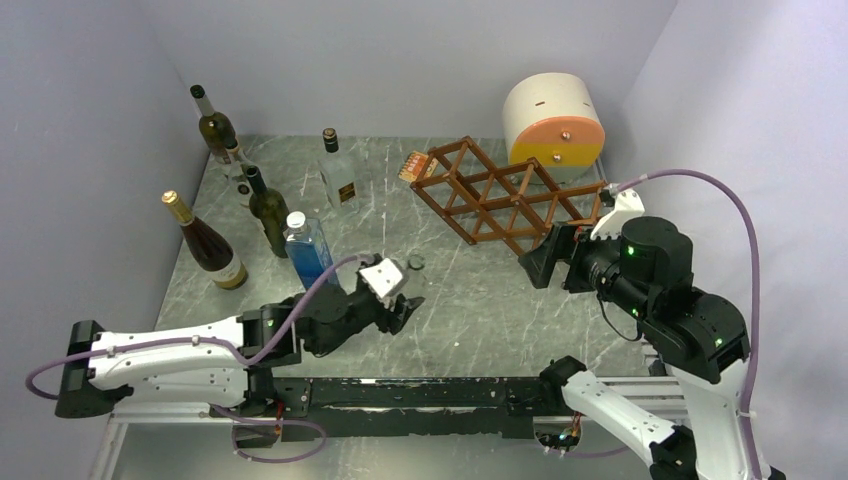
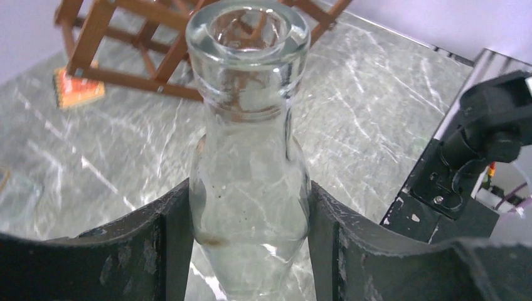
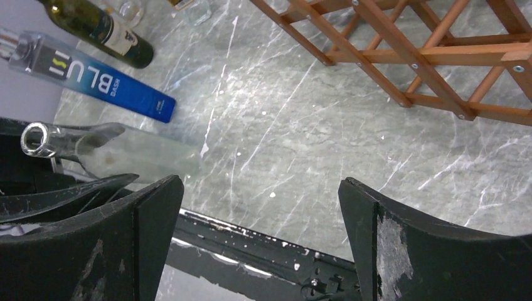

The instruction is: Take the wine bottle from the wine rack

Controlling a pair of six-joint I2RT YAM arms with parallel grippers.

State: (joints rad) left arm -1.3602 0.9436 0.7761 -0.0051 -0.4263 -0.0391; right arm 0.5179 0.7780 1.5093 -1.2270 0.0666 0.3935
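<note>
My left gripper should lower and shift toward the blue bottle to stand the wine bottle on bare table, as it's already clear of the rack (image 1: 500, 195).
My left gripper (image 1: 398, 303) is shut on a clear, empty glass wine bottle (image 2: 248, 157) and grips its body just below the neck. The bottle stands roughly upright over the table's front middle, well clear of the rack, with its mouth (image 1: 415, 264) pointing up. I cannot tell whether its base touches the table. The bottle also shows in the right wrist view (image 3: 125, 157). The reddish-brown lattice wine rack (image 1: 500, 195) lies at the back right with no bottle in it. My right gripper (image 1: 540, 265) is open and empty, just in front of the rack (image 3: 401, 56).
A cream-and-orange cylinder (image 1: 553, 122) stands behind the rack and an orange card (image 1: 413, 165) lies at the rack's left end. On the left stand dark wine bottles (image 1: 267, 208) (image 1: 205, 242) (image 1: 213, 125), a blue bottle (image 1: 307, 250) and a small clear bottle (image 1: 338, 172).
</note>
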